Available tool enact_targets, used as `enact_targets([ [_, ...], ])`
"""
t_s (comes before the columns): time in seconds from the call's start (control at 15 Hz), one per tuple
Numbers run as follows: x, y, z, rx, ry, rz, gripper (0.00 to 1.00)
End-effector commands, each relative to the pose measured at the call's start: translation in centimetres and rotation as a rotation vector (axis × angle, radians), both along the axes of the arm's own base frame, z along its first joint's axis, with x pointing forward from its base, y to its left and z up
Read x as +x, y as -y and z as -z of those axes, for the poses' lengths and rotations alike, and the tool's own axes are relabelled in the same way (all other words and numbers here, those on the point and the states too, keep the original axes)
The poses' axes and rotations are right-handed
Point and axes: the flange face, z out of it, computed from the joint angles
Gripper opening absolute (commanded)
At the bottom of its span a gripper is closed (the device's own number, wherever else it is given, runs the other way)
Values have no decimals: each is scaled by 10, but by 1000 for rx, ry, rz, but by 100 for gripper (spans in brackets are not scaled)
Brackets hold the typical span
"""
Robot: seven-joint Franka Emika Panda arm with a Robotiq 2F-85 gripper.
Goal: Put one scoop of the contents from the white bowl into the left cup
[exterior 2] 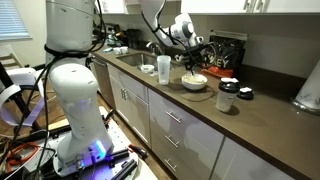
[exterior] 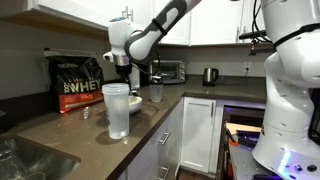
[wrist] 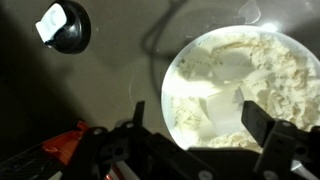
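Observation:
Next, my gripper moves to the right in the wrist view, toward the bowl (wrist: 170,72), then tilts and comes down onto the scoop's handle.
The low white bowl (wrist: 170,72) holds pale powder and fills the right of the wrist view. The pale scoop (wrist: 222,82) lies in the powder, its round head farther in and its flat handle pointing toward the gripper. My gripper (wrist: 200,120) is open just above the bowl's near side, with a finger on either side of the handle and not touching it. In both exterior views the gripper (exterior: 130,72) (exterior 2: 196,58) hangs over the bowl (exterior: 139,102) (exterior 2: 194,83). The tall frosted cup (exterior: 117,110) (exterior 2: 164,68) stands beside the bowl.
A smaller clear cup (exterior: 156,92) (exterior 2: 164,61) stands close by. A black-and-red whey bag (exterior: 77,82) stands behind the bowl. A dark jar (exterior 2: 228,96) and a black lid (wrist: 62,27) are on the counter. A sink (exterior: 25,160) is at one end, and a toaster oven (exterior: 168,70) and a kettle (exterior: 210,75) are at the back.

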Motion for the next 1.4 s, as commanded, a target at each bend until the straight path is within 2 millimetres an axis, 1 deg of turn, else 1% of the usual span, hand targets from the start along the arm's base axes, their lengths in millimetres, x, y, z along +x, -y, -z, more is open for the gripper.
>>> enact_targets([
  [0.0,-3,-2,0,9,-32,12,94],
  [0.07,-3,-3,0,7,-39,13,87],
  [0.13,-4,-4,0,6,-50,13,76],
  [0.2,-5,-5,-1,2,-57,12,71],
  [0.27,-5,-6,0,-1,-70,13,60],
  [0.33,-6,-7,0,-9,-81,15,52],
  [0.4,-7,-7,0,-11,-91,15,51],
  [0.53,-8,-8,1,-19,-111,18,32],
  [0.6,-8,-8,2,-21,-118,19,27],
  [0.8,-9,-8,5,-26,-138,27,39],
  [0.87,-10,-8,6,-26,-142,29,46],
  [1.0,-10,-8,7,-22,-151,32,49],
  [1.07,-10,-8,8,-18,-157,36,56],
  [1.27,-10,-9,10,0,-168,39,48],
  [1.33,-9,-10,10,12,-173,38,42],
])
